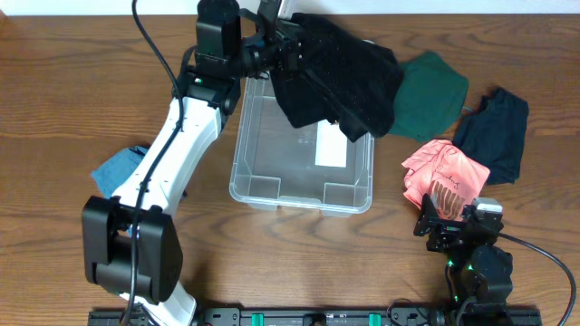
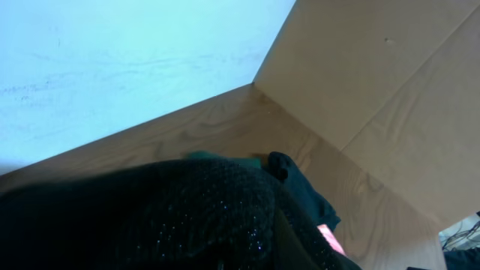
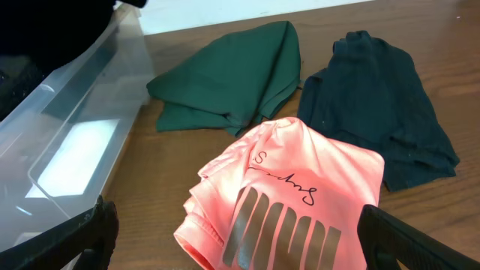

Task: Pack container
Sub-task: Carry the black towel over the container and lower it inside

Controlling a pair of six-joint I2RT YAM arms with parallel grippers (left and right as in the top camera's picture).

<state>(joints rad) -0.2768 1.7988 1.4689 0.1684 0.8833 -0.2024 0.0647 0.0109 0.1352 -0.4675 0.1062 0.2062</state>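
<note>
My left gripper moves back and down into the container next, tilting downward, since the black garment (image 1: 344,77) hangs past the container's edge by the green cloth.
The clear container (image 1: 263,190) sits mid-table with a white label (image 1: 331,145) on its base; it also shows in the right wrist view (image 3: 67,112). My left gripper (image 1: 288,45) is shut on a black sparkly garment (image 1: 344,77) and holds it above the container's far side. In the left wrist view the black garment (image 2: 187,217) fills the lower frame and hides the fingers. My right gripper (image 1: 450,220) is open, low over the near edge of a pink shirt (image 1: 444,172), which lies between its fingers (image 3: 240,240) in the right wrist view, where the shirt (image 3: 292,195) shows grey stripes.
A green cloth (image 1: 433,95) and a dark navy garment (image 1: 494,131) lie right of the container. A blue cloth (image 1: 116,167) lies at the left, partly under the left arm. In the right wrist view the green cloth (image 3: 232,75) and navy garment (image 3: 382,105) lie behind the shirt.
</note>
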